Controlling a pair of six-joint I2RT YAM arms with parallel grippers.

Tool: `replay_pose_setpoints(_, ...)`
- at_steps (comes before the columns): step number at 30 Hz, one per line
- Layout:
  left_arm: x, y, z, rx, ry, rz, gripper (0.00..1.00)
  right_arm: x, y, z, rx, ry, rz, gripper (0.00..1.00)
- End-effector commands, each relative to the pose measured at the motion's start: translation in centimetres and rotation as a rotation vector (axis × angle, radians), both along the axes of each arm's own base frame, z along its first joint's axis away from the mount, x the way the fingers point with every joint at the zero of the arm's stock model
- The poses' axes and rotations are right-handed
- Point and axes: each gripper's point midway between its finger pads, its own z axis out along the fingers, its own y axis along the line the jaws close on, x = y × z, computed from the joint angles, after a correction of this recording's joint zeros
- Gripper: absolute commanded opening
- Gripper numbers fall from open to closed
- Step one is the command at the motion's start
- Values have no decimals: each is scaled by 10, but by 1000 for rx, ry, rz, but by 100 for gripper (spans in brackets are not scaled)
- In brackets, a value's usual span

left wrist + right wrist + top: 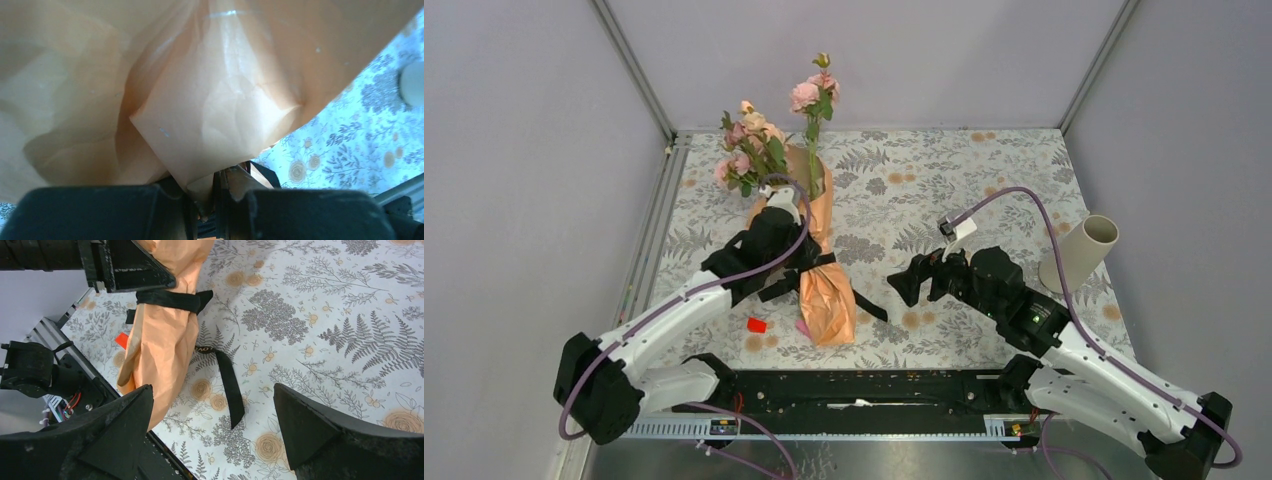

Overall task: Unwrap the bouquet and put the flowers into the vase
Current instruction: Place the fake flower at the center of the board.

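The bare cloth is below my left gripper, to its right in the top view. I will lower the fold of the paper there to let go of it, because the flowers stand raised.
The bouquet is held up off the table in crinkled orange paper, with a black ribbon tied round it. The ribbon's loose tail trails on the cloth. Its pink and peach flowers stick out at the far end, and one stem rises higher. My left gripper is shut on a fold of the paper just above the ribbon. My right gripper hangs open over the ribbon tail, right of the bouquet's lower end, holding nothing. The beige vase stands at the right.
A small red scrap lies left of the bouquet's base. The black rail with the arm bases runs along the near edge. Grey walls close in the floral cloth on three sides.
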Motion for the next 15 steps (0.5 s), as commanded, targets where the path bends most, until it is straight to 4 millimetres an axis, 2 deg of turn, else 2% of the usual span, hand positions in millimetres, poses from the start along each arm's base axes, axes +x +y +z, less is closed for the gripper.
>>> replay_pose_setpoints(1, 22, -20, 19, 21, -68, 16, 0, 4, -7, 1, -6, -25, -39, 96)
replay_pose_setpoints(7, 32, -54, 9, 31, -2, 23, 0, 1, -9, -6, -11, -6, -41, 96)
replay_pose_setpoints(15, 39, -70, -22, 6, 89, 79, 0, -4, -13, -17, -13, 20, -47, 96)
